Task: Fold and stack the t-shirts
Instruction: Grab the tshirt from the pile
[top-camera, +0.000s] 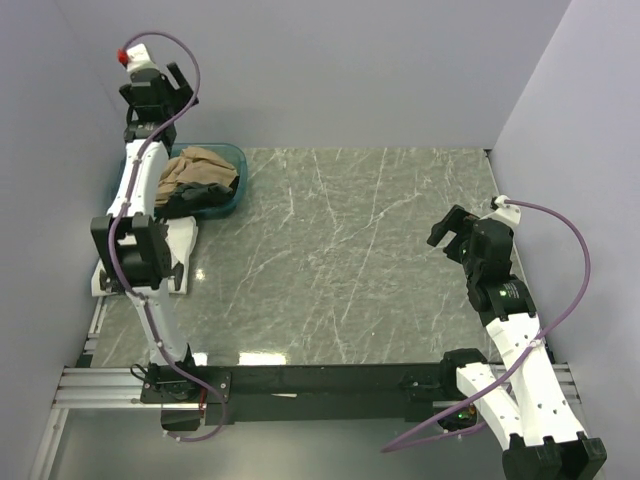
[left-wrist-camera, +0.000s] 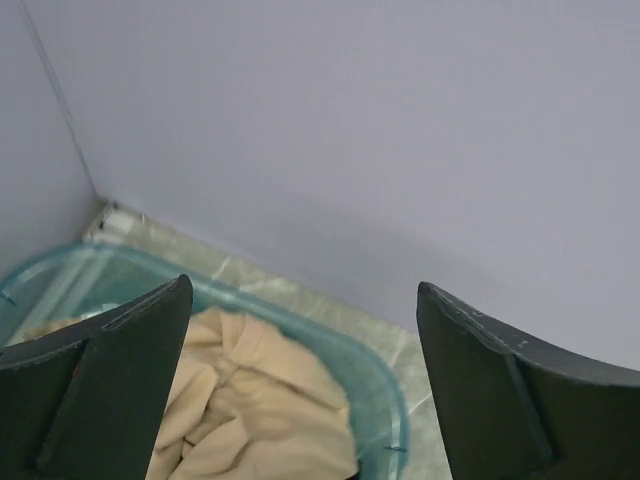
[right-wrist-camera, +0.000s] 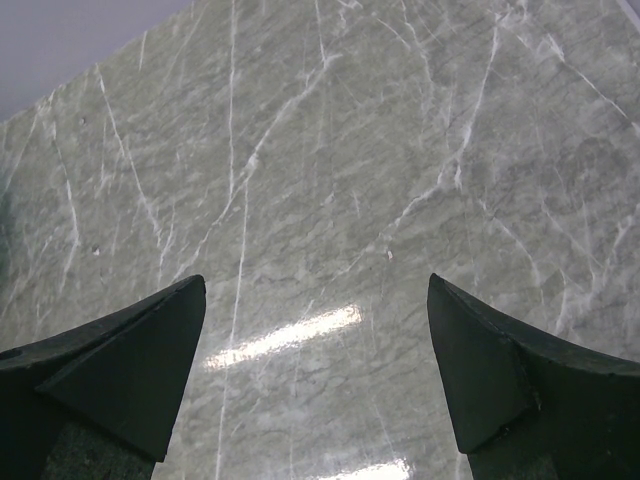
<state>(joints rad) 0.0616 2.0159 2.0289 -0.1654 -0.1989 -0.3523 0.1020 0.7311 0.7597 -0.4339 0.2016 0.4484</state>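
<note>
The tan t-shirt beside the basket's far rim (top-camera: 197, 160) lies on the dark garment, so my left gripper should go down into the teal basket first to get onto that t-shirt.
A crumpled tan t-shirt (top-camera: 200, 168) lies on top of a dark garment (top-camera: 188, 202) in a teal basket (top-camera: 236, 190) at the table's far left. My left gripper (top-camera: 150, 125) is raised above the basket's far-left side, open and empty. In the left wrist view the tan t-shirt (left-wrist-camera: 250, 400) and the basket rim (left-wrist-camera: 385, 385) lie below the spread left gripper (left-wrist-camera: 300, 330), with the wall behind. My right gripper (top-camera: 447, 228) is open and empty, held above the bare marble table (top-camera: 350, 260) at the right. The right wrist view shows the right gripper (right-wrist-camera: 315, 330) over bare table only.
Grey walls close the table at the back, left and right. The left arm's white links (top-camera: 140, 190) stand beside the basket's left side. A black rail (top-camera: 320, 385) with the arm bases runs along the near edge.
</note>
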